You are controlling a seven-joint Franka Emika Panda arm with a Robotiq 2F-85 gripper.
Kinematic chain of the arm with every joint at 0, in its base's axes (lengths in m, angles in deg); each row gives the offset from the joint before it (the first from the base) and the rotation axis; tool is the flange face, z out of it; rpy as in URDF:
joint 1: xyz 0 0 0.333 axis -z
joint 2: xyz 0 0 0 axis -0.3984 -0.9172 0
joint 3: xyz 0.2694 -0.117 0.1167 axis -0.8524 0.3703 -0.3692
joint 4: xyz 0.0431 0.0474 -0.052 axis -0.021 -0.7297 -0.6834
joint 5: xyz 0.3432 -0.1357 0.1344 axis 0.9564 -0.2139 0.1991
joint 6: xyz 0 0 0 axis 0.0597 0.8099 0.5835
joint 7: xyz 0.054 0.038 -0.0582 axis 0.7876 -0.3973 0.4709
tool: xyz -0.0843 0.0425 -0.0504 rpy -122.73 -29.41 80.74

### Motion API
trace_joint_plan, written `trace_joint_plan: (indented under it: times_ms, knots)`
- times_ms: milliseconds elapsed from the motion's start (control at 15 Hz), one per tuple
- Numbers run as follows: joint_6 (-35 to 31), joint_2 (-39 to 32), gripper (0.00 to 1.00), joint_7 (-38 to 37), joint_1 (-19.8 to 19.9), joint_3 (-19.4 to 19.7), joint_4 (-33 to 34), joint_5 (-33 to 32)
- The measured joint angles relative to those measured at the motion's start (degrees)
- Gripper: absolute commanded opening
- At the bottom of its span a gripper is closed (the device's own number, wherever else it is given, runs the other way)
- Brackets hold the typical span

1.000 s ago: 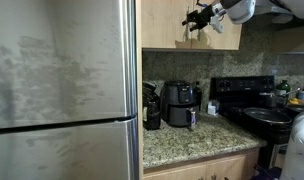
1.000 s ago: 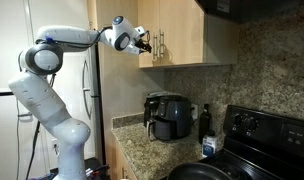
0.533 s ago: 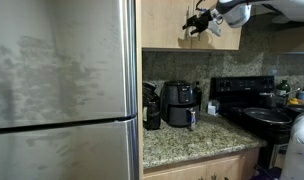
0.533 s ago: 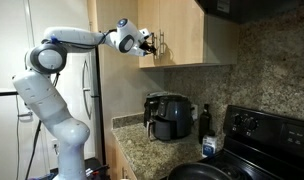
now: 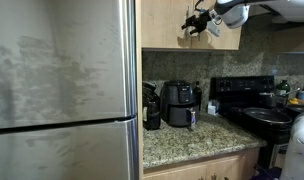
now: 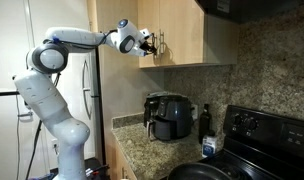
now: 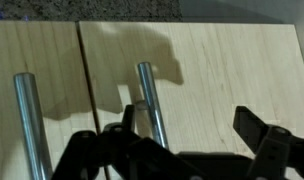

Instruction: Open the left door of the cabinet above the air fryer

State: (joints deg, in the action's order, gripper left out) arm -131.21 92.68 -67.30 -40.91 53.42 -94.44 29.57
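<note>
The slim silver bar handle point(image 7: 153, 106) is outward of my gripper and already between its open fingers, so my gripper should push outward toward the door and close on the handle.
The cabinet point(image 5: 162, 25) is light tan wood, mounted above the black air fryer point(image 5: 180, 103), which also shows in an exterior view point(image 6: 170, 115). My gripper point(image 5: 195, 22) is up at the door handles in both exterior views point(image 6: 149, 42). The wrist view is upside down, with granite along its top. There the left door point(image 7: 222, 70) is the wide panel on the right, with its silver handle point(image 7: 147, 95) near the seam. My gripper point(image 7: 192, 128) is open. The handle stands between the jaws, close to one finger point(image 7: 127, 125). The twin door point(image 7: 52, 60) carries its own handle point(image 7: 27, 120).
A steel fridge point(image 5: 62, 90) stands beside the cabinet. A granite counter point(image 5: 192, 135) holds a smaller dark appliance point(image 5: 152, 112) and a bottle point(image 6: 205, 120). A black stove point(image 5: 252, 105) with a pan is farther along. A dark range hood point(image 6: 242, 8) hangs nearby.
Over the last second my gripper moved a little closer to the cabinet handles. Since half a second ago it has barely moved. The doors remain shut.
</note>
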Motion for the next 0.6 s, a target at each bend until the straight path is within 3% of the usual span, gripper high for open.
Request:
trace_joint_plan:
  times_ms: [200, 267, 400, 600]
  knots:
    - [-2.9, -1.9, 1.0, 0.0, -0.4, 0.0, 0.9, 0.7]
    - [-3.5, -2.4, 0.75, -0.1, -0.4, -0.1, 1.1, 0.7]
    - [-3.9, -2.4, 0.67, -0.1, -0.4, -0.3, 1.1, 0.7]
    - [-4.0, -2.1, 0.44, -0.1, -0.3, -0.2, 1.1, 0.6]
